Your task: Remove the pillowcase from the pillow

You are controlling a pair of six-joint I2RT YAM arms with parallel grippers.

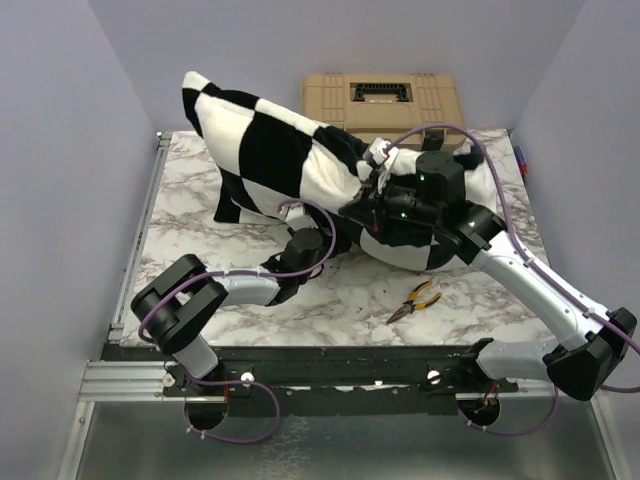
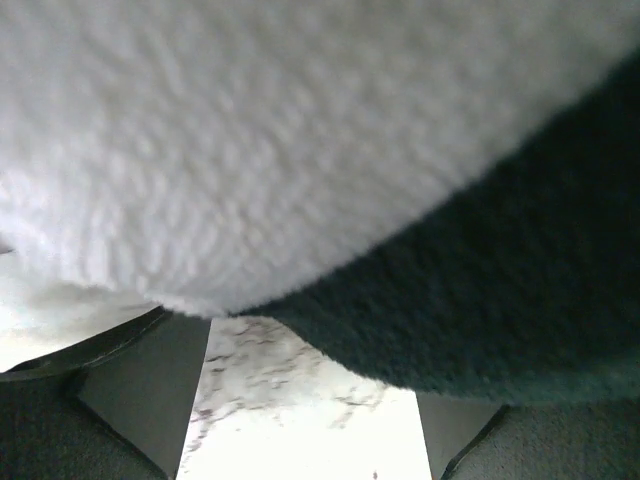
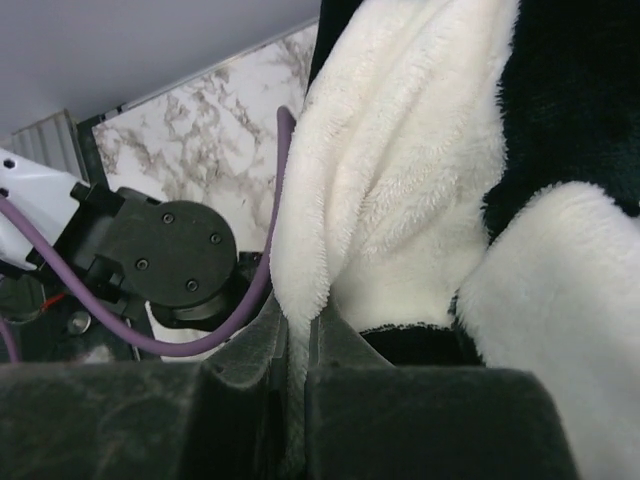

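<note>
I will lower the pillowcase's white fold toward the table with my right gripper and then let go of it, because the fold is still held up high above the marble.
The pillowcase, fluffy with big black and white squares, lies bulging across the marble table from back left to right. The plain white pillow is hidden inside it. My right gripper is on top of its middle. In the right wrist view the right gripper is shut on a white fold of the pillowcase. My left gripper is tucked against the near edge of the cover. In the left wrist view the left gripper is open and holds nothing, with the pillowcase hanging just over its fingers.
A tan toolbox stands at the back behind the pillowcase. Pliers with orange-yellow handles lie on the table near the front right. Grey walls close in left and right. The left arm's purple cable runs beside the right gripper.
</note>
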